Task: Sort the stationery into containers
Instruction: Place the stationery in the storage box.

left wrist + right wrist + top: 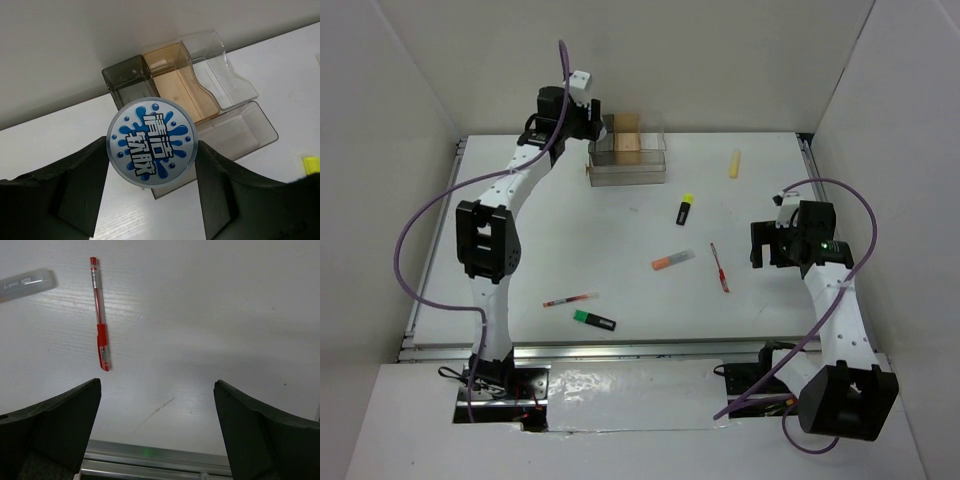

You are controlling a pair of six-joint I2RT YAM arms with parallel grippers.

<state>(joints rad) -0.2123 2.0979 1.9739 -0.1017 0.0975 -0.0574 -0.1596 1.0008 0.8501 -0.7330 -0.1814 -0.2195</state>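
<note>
My left gripper should next lower the tin (151, 141) into the dark grey compartment (133, 85) and let go of it there, because that compartment is open and empty below the tin.
My left gripper (590, 128) is shut on the round blue-grey tin (151, 141) and holds it above the left end of the clear desk organiser (627, 160). In the left wrist view the dark grey compartment (129, 80), the wood-brown compartment (175, 77) and the low front tray (245, 131) lie below the tin. My right gripper (766, 246) is open and empty above the table, to the right of a thin red pen (100, 315). On the table lie a yellow-ended highlighter (685, 209), an orange marker (673, 260), a green-ended highlighter (593, 319), a second red pen (570, 298) and a pale yellow stick (734, 164).
White walls close in the table on the left, back and right. A metal rail (165, 457) runs along the near edge, just below my right gripper. The organiser stands close to the back wall.
</note>
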